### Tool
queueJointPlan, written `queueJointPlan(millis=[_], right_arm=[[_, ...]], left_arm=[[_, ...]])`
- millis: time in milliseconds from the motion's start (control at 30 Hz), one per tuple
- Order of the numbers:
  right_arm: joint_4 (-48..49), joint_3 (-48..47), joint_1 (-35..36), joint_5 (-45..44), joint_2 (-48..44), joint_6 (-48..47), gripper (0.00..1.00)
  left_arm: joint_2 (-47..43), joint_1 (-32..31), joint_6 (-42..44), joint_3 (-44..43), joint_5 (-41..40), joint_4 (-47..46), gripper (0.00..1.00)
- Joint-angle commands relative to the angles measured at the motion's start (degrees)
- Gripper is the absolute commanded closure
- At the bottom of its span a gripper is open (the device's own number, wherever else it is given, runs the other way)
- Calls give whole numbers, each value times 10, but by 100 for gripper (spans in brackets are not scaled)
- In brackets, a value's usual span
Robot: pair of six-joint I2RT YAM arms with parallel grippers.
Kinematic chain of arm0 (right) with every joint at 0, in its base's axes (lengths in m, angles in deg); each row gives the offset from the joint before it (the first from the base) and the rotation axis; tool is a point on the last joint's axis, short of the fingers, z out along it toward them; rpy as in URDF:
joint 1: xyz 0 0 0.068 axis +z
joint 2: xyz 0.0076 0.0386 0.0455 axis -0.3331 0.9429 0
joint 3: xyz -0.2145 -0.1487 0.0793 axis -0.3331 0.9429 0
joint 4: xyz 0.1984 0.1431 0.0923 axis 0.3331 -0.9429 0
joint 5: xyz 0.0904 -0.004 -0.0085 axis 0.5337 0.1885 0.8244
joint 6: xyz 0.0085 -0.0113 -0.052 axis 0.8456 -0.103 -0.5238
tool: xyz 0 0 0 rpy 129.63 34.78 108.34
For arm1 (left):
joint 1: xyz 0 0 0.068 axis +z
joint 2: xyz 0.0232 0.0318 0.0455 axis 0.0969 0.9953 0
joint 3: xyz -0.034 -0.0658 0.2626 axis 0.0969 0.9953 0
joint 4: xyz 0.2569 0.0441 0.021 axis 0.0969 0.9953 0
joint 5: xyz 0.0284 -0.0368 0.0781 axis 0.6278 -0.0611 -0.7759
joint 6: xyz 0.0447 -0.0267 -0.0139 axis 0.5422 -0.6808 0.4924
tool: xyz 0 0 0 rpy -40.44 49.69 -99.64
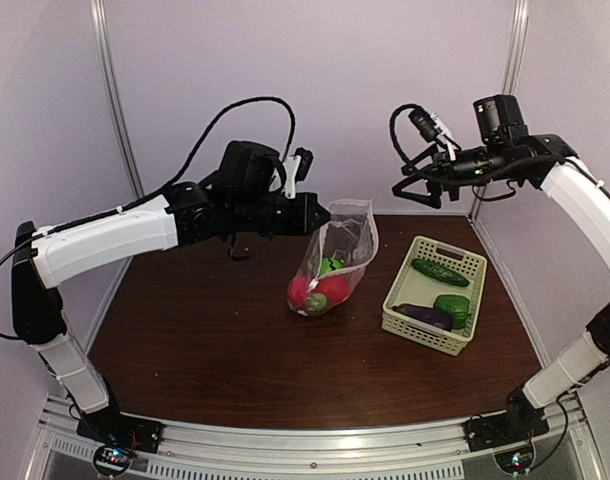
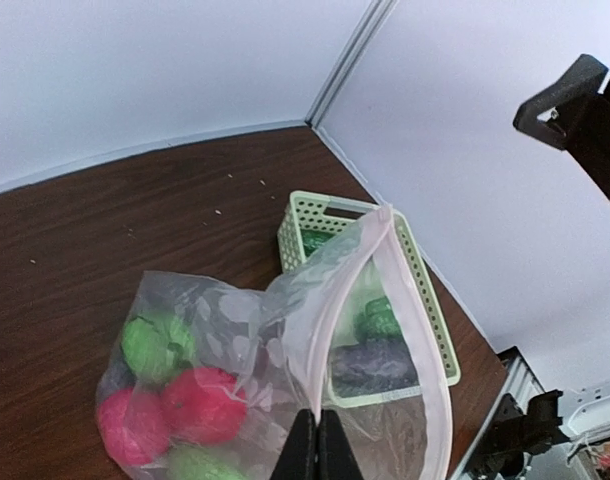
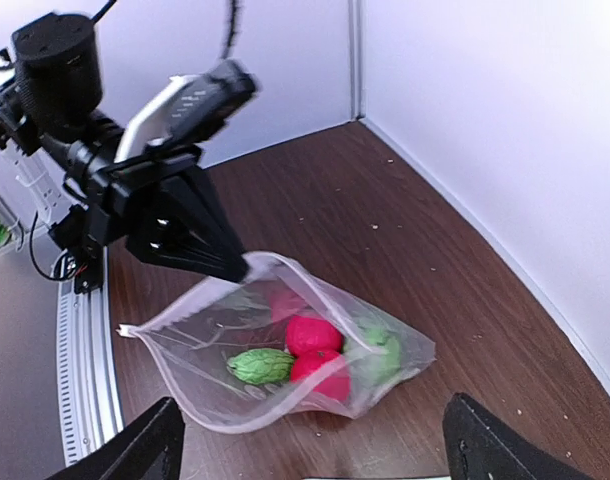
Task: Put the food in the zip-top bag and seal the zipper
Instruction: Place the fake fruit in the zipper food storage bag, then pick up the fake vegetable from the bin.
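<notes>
The cucumber lies uncovered, apart from the others. My open right gripper should move down into the basket next, with its fingers tilting downward, around the cucumber's middle (image 1: pixel 441 272).
The zip-top bag (image 1: pixel 337 262) hangs open-mouthed over the table, its bottom resting on the wood. My left gripper (image 1: pixel 323 215) is shut on its mouth edge, pinching the pale zipper (image 2: pixel 330 310) strip between the fingertips (image 2: pixel 320 440). Inside lie two red food pieces (image 3: pixel 313 335) and green ones (image 3: pixel 260 365). More food sits in the basket: a cucumber (image 1: pixel 440 272), a green piece (image 1: pixel 451 305) and a dark purple one (image 1: pixel 425 314). My right gripper (image 1: pixel 413 188) hovers high above the bag and basket, open and empty (image 3: pixel 310 440).
The pale green perforated basket (image 1: pixel 397 318) stands at the right of the brown table, just right of the bag. White walls close the back and both sides. A metal rail (image 1: pixel 315 440) runs along the near edge.
</notes>
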Motion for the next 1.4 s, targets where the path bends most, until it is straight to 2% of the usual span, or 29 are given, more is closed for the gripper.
queueJointPlan(millis=[0, 33, 67, 133, 200, 267, 300, 400, 567, 800, 933, 1000, 1367], right_arm=[[-18, 19, -130, 70, 2, 20, 11], [-25, 20, -166, 68, 6, 17, 11], [-39, 24, -188, 70, 12, 3, 11], [-63, 39, -212, 48, 25, -24, 11], [-92, 53, -216, -13, 44, -58, 11], [-122, 63, -215, -66, 70, -93, 13], [-135, 68, -216, -88, 82, -106, 15], [-154, 88, -216, -134, 110, -139, 21], [-130, 144, -213, -204, 100, -167, 27], [-94, 178, -202, -299, 104, -184, 29], [-41, 180, -186, -365, 129, -180, 41], [-22, 176, -178, -391, 147, -177, 42], [23, 139, -168, -417, 245, -163, 47]], left_arm=[[-8, 29, 58, -20, -78, 26, 100], [16, 36, 73, -73, -5, 68, 100], [25, 21, 93, -105, 12, 84, 100], [15, 2, 126, -61, -108, 48, 100], [19, -1, 126, -79, -59, 65, 100], [9, -21, 125, -74, -97, 54, 100], [7, -19, 120, -46, -116, 32, 100], [19, 2, 95, -34, -122, 51, 100], [7, 7, 95, 16, -94, 4, 100], [25, 10, 98, -4, -76, 11, 100], [27, 10, 100, -7, -75, 10, 100], [31, 13, 99, -13, -66, 16, 100], [28, 15, 87, -16, -55, 26, 100]])
